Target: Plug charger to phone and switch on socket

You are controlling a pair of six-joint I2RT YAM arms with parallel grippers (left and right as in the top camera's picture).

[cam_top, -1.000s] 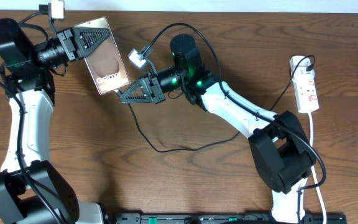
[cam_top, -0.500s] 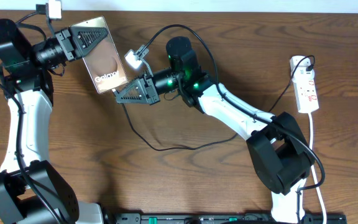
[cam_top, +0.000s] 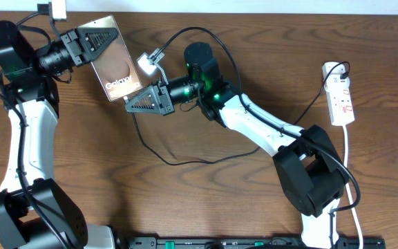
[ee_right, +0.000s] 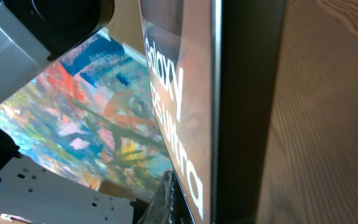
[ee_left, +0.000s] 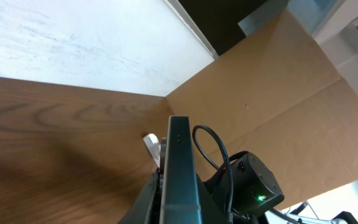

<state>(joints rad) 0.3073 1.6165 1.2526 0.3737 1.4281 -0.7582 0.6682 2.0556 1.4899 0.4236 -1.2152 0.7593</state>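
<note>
My right gripper is at the phone's lower end with the charger's plug. Next it will draw off the phone [cam_top: 118,68], tip downward and lower to release the charger.
The bronze-brown phone [cam_top: 118,68] with white "Galaxy" lettering is lifted off the table at the far left, and my left gripper [cam_top: 97,41] is shut on its upper end. From the left wrist the phone [ee_left: 179,168] appears edge-on between the fingers. My right gripper [cam_top: 135,105] is shut on the end of the charger [cam_top: 159,156], right at the phone's lower edge. The plug tip is hidden. In the right wrist view the phone [ee_right: 179,93] fills the frame just above the gripper [ee_right: 174,198]. The thin black cable loops over the table to the white socket [cam_top: 341,93] at the far right.
The socket's white cord [cam_top: 351,162] runs down the right side toward the front. Thicker black arm cables [cam_top: 200,30] arc above the right wrist. A brown cardboard wall [ee_left: 278,93] stands at the right side of the table. A black rail [cam_top: 240,242] lies along the front edge.
My right gripper has moved left and slightly up with the charger end, staying at the phone's lower edge. The left gripper with the phone has barely moved.
</note>
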